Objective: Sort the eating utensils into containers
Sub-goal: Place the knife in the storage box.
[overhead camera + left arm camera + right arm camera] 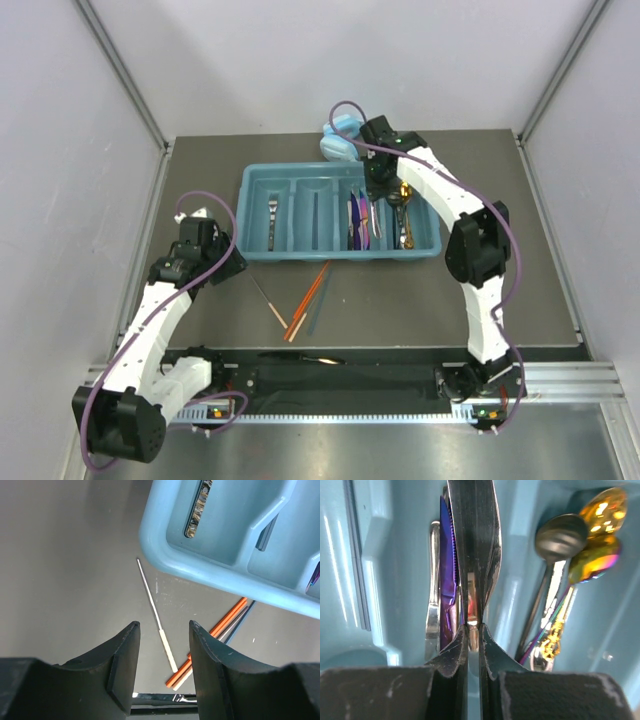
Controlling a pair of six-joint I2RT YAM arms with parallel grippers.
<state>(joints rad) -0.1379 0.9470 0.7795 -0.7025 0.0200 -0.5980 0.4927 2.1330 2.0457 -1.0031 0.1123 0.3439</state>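
I should next lower the shiny knife with my right gripper into the section of the tray where other knives lie, moving toward the purple knife (447, 555), and then open my right gripper.
The teal tray (300, 252) lies at the table's middle back. A silver fork (271, 222) lies in its left compartment, purple and dark knives (357, 218) in the third, and spoons (403, 215) in the right one. My right gripper (378, 190) hangs over the knife compartment, shut on a dark shiny knife (475, 530) seen edge-on, beside a purple knife (447, 555). Orange chopsticks (308, 298) and a thin white-handled stick (268, 298) lie on the table in front of the tray. My left gripper (164, 630) is open and empty above the stick (152, 612).
Light blue headphones (340, 138) sit behind the tray. A dark shiny slim thing (300, 357) lies along the table's front edge. Gold, grey and iridescent spoons (560, 535) fill the compartment right of my right gripper. Walls close in the table on three sides.
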